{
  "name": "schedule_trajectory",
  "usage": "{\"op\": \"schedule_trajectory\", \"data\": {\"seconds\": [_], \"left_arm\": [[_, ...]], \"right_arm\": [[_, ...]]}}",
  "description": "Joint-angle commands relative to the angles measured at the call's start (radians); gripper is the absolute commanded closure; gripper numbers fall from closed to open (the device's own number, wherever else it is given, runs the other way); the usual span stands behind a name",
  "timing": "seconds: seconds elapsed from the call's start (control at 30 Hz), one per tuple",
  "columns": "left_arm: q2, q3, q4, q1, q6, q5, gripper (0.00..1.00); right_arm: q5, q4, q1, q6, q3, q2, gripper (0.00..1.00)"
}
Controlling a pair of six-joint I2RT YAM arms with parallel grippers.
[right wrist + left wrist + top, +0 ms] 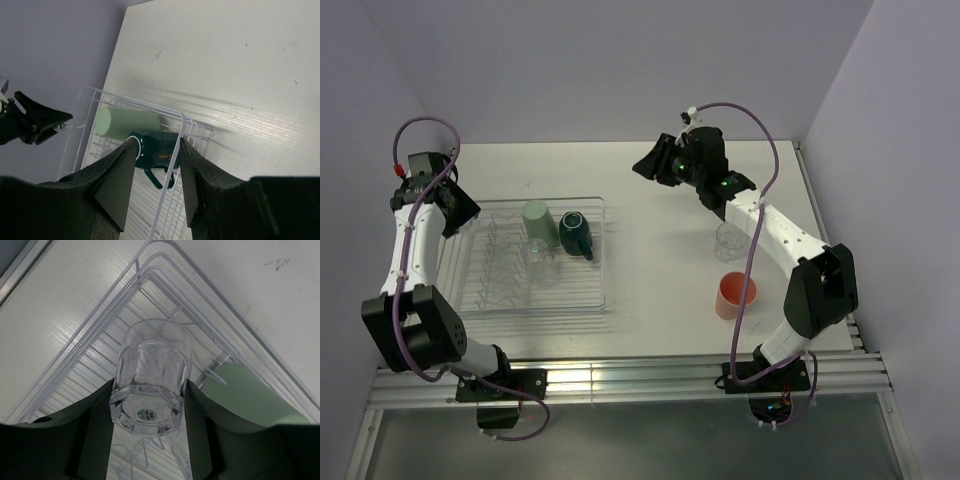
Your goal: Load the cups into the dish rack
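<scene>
The rack's empty far corner [483, 226] is below my left gripper. I should next lower the clear glass into that space with my left gripper, clear of the green tumbler [535, 220], and let go of it.
The dish rack [590, 290] lies left of centre. A pale green tumbler [535, 220], a dark teal mug [575, 232] and a clear glass [542, 266] sit in it. My left gripper [460, 212] is over the rack's far left corner, shut on a second clear glass [150, 375], held base toward the camera above the rack wires [100, 325]. The green tumbler [250, 395] lies beside it. My right gripper [655, 165] is open and empty, raised right of the rack. Its view [156, 142] shows the tumbler [127, 122], mug [155, 152] and rack rim [172, 170] below.
A third clear glass [730, 240] and a salmon-pink tumbler [735, 295] stand on the white table to the right, under the right arm. Walls close the table at the back and sides. The left gripper [35, 120] shows in the right wrist view.
</scene>
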Motion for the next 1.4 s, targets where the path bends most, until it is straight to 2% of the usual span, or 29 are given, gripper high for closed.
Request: {"op": "schedule_trajectory", "data": {"seconds": [0.0,0.7,1.23,1.3,1.37], "left_arm": [[0.031,-0.010,0.076,0.018,-0.031,-0.014,1.00],[0.238,0.024,0.129,0.048,-0.064,-0.050,1.00],[0.298,-0.001,0.149,0.047,-0.078,-0.047,1.00],[0.306,-0.004,0.149,0.047,-0.076,-0.044,0.95],[0.309,-0.008,0.152,0.048,-0.079,-0.042,0.86]], "right_arm": [[-0.003,0.010,-0.009,-0.023,0.054,-0.010,0.52],[-0.032,0.035,-0.038,-0.006,0.025,-0.033,0.52],[-0.035,0.039,-0.038,-0.003,0.019,-0.032,0.52],[-0.035,0.039,-0.038,-0.004,0.017,-0.032,0.52],[-0.035,0.039,-0.038,-0.003,0.017,-0.032,0.52]]}}
